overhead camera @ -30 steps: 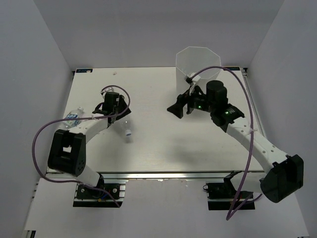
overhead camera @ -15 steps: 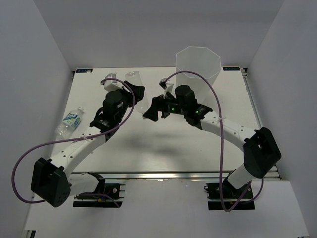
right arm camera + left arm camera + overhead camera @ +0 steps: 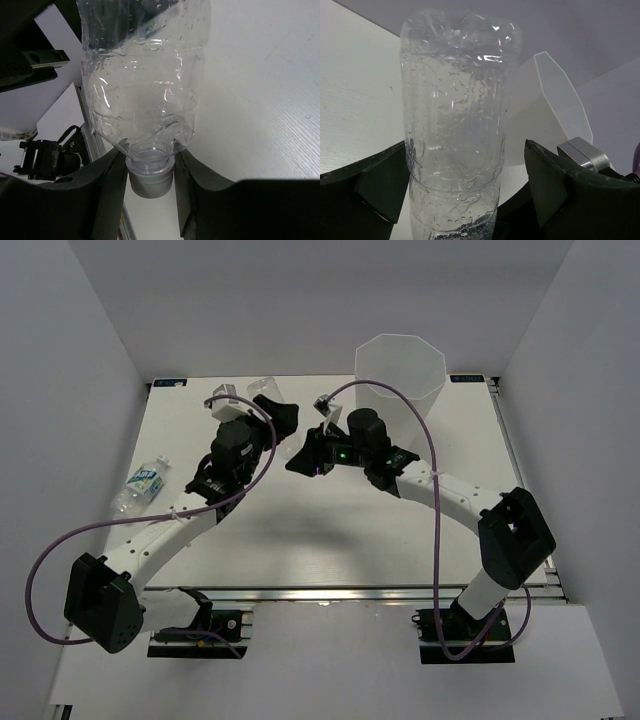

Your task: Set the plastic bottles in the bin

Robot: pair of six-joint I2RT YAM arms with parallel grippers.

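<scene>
My left gripper is already open, so my right gripper should next carry the bottle up and outward over the bin's opening and release it.
An unlabelled clear plastic bottle hangs in the air between the two grippers, left of the bin. My right gripper is shut on its neck just above the pale cap; from above this gripper sits mid-table. My left gripper stands open around the bottle's body, with a gap showing on the right side. From above, that gripper is close to the right one. A second bottle with a blue label lies on the table at the far left. The tall white bin stands to the right of the held bottle.
The white table is enclosed by white walls on three sides. Purple cables loop from both arms. The bin stands at the table's back edge, right of centre.
The left arm lifted the clear bottle from the left of the table to the middle. The right gripper came over and shut on its neck, and the left gripper opened.
</scene>
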